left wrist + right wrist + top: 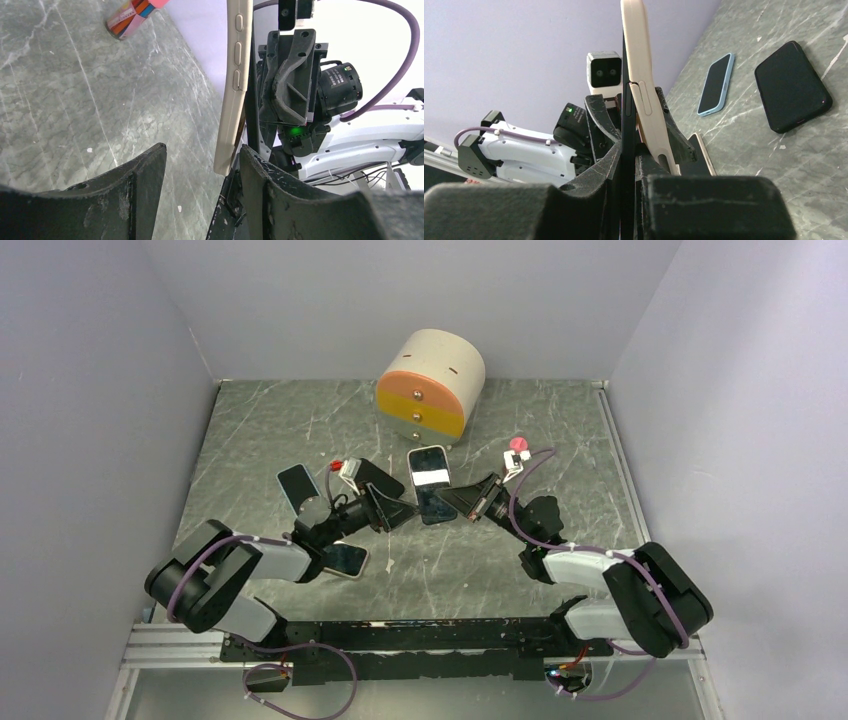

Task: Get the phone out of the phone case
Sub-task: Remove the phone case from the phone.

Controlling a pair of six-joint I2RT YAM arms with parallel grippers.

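Observation:
My right gripper draws away from the case next and lowers to release the phone upon bare marble before the drawer unit, since the marble lies below the gripper.
In the middle of the table, only the right arm holds the phone [432,502] up, its screen facing up. My right gripper [628,150] is shut on the phone's thin black edge [626,115]. The cream phone case [644,90] is peeled away from the phone on one side and bows off to the right. In the left wrist view the case [235,90] hangs between my left gripper's [202,150] spread fingers, close to the right finger [260,175]. The left finger [145,175] stands well clear of it. The left gripper is open around the case's end.
A black phone [791,85] and a blue-cased phone [715,85] lie flat on the marble table [560,440]. A round cream drawer unit [430,385] stands at the back. A small pink object [517,445] sits behind the right arm. Grey walls close in both sides.

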